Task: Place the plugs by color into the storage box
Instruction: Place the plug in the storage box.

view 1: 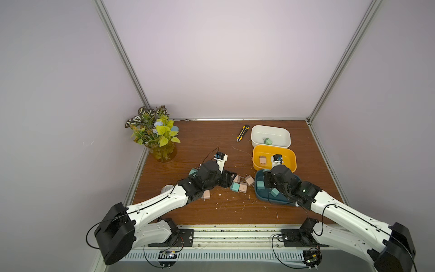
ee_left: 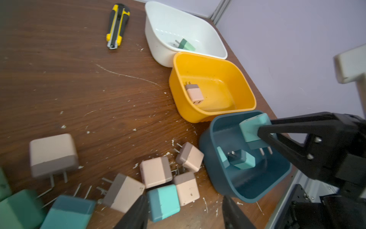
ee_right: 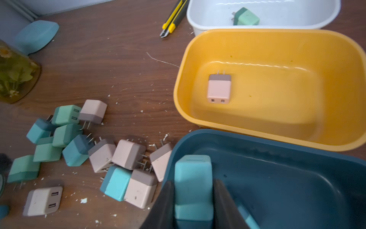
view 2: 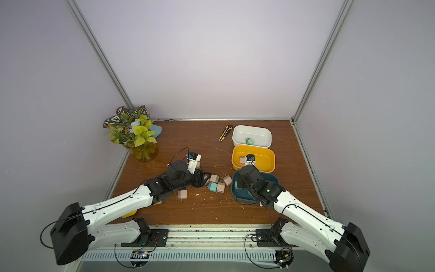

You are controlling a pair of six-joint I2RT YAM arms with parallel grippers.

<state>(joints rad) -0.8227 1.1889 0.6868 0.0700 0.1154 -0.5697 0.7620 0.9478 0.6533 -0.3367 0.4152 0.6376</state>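
Observation:
My right gripper moves away from the heap, down over the teal box's bare middle [ee_right: 280,183] next, to release the plug, since teal-blue plugs already lie inside.
Three storage boxes stand in a row at the right. The white box [ee_left: 156,53] holds a mint green plug [ee_left: 186,45], the yellow box [ee_left: 178,101] holds a pale pink plug [ee_left: 195,94], and the dark teal box [ee_left: 227,188] holds teal-blue plugs [ee_left: 242,159]. Over the teal box, my right gripper [ee_right: 193,183] is shut on a teal-blue plug [ee_right: 193,174], prongs down. Loose plugs [view 1: 240,186] of all three colours lie in a heap mid-table. My left gripper [ee_left: 184,216] is open low over them, one finger beside a teal-blue plug [ee_left: 164,201].
A yellow-black utility knife [view 1: 242,133] lies left of the white box. A leafy plant in a yellow glass vase [view 1: 157,141] fills the back left corner, a pale blue lid [ee_right: 36,35] behind it. One pink plug [view 1: 206,195] lies apart by the left arm. White crumbs dot the wood.

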